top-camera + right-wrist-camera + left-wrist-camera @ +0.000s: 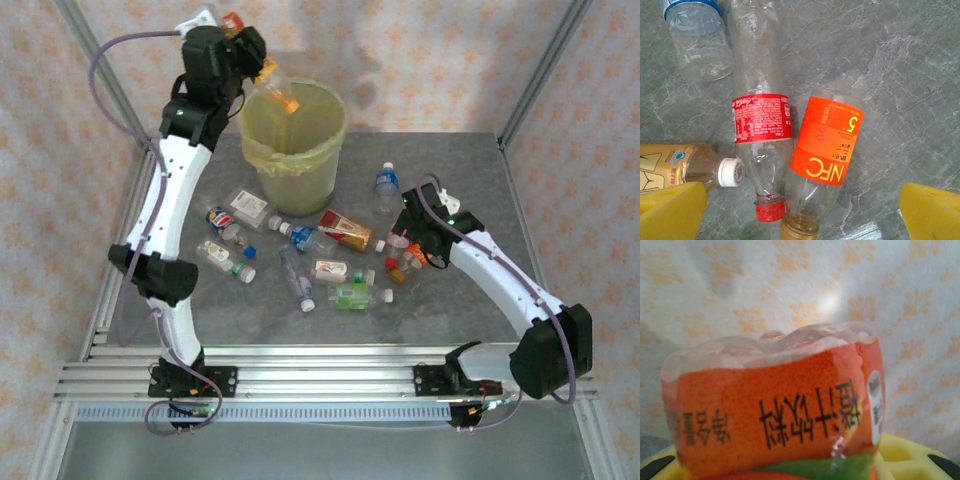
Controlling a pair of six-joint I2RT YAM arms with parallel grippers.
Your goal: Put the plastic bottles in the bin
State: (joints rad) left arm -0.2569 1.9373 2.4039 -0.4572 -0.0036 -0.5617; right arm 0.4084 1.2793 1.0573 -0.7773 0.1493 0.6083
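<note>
My left gripper should next pass the bin's rim, then go down over the bin's opening (pixel 296 120) to release the bottle.
My left gripper (pixel 262 76) is raised over the rim of the bin (pixel 300 165), a round bucket lined with a yellowish bag. It is shut on a clear plastic bottle with an orange label (pixel 281 94). In the left wrist view this bottle (pixel 775 410) sits between the yellow fingers (pixel 657 465). My right gripper (pixel 405 248) hangs low over the table's right side, open (pixel 800 205). Under it lie a red-capped, red-labelled bottle (pixel 761 125) and an orange "NFC" bottle (pixel 826 145), side by side and touching.
More bottles lie scattered in front of the bin: a white-capped tan one (pixel 680 167), a blue-capped clear one (pixel 697 42), a green-labelled one (pixel 352 295) and several others. A white-capped, blue-labelled bottle (pixel 386 181) stands right of the bin. Frame posts (pixel 535 70) edge the table.
</note>
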